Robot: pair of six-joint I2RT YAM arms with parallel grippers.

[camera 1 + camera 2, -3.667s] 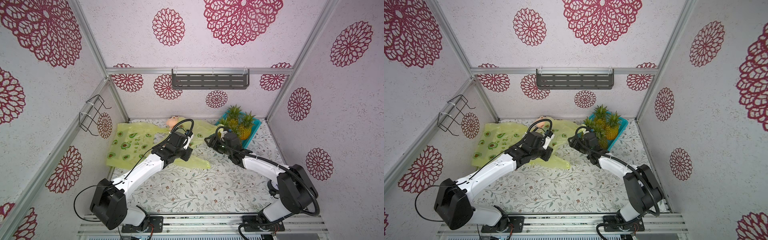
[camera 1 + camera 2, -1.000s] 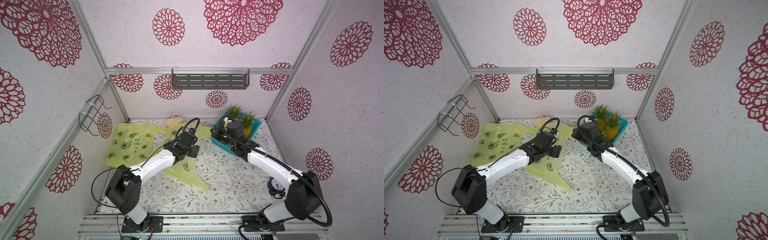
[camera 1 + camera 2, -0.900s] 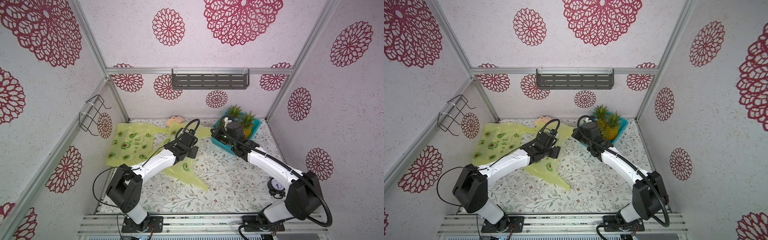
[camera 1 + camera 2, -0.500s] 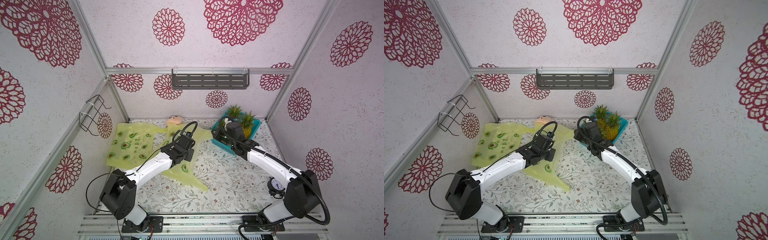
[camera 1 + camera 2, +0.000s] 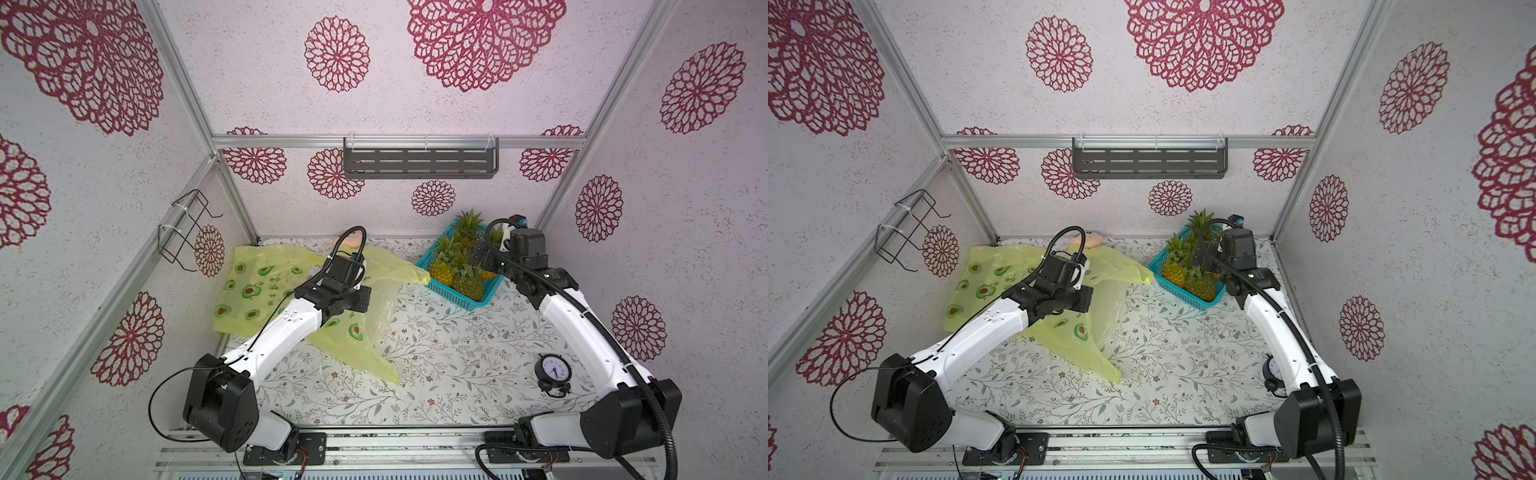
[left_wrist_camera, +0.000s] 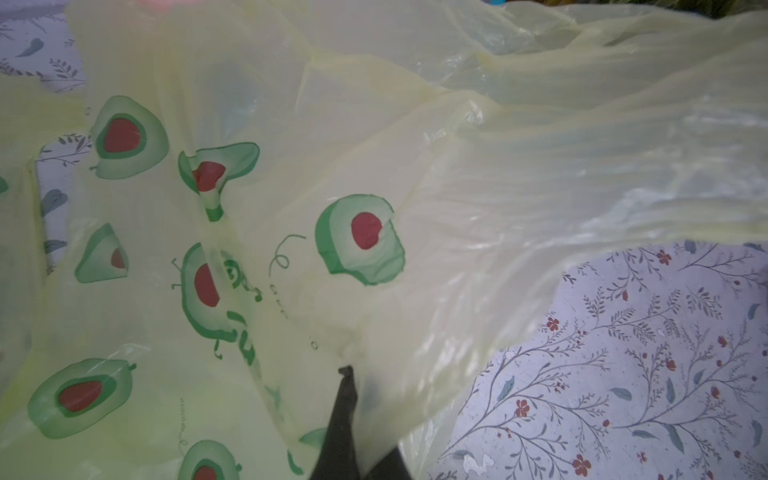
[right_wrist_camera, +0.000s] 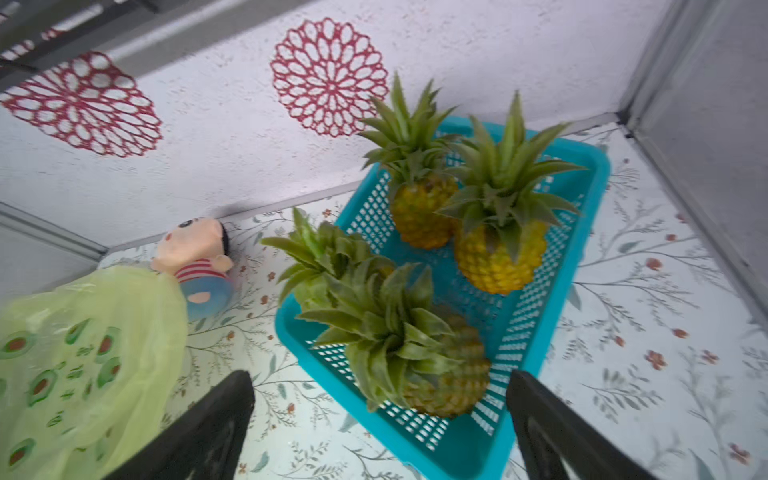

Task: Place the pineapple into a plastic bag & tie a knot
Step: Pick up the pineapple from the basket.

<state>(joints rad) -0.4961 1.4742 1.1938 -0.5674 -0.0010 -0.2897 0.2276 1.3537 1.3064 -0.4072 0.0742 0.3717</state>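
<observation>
My right gripper has its fingers spread above the nearest pineapple's leafy top (image 5: 461,261) (image 7: 385,332), so it should come down toward the teal basket and close around that top next.
A yellow-green plastic bag (image 5: 376,320) (image 5: 1100,309) printed with avocados lies crumpled at the table's back left. My left gripper (image 6: 348,374) is shut on a fold of the bag (image 6: 457,208), and the film drapes over its dark fingers. Several pineapples stand in a teal basket (image 5: 478,301) (image 5: 1183,291) at the back right. My right gripper (image 7: 380,390) (image 5: 478,257) hovers open just above the basket (image 7: 582,232). Its fingers (image 7: 224,407) are spread either side of the nearest pineapple (image 7: 449,374) without touching it.
A small plush doll (image 7: 199,266) (image 5: 351,241) lies by the back wall, between bag and basket. A black alarm clock (image 5: 552,372) stands near the right arm. A wire rack (image 5: 187,232) hangs on the left wall and a grey shelf (image 5: 419,162) on the back wall.
My left gripper has shut on the bag and drawn it up a little. My right gripper has gone from partly open to wide open and shifted over the basket.
</observation>
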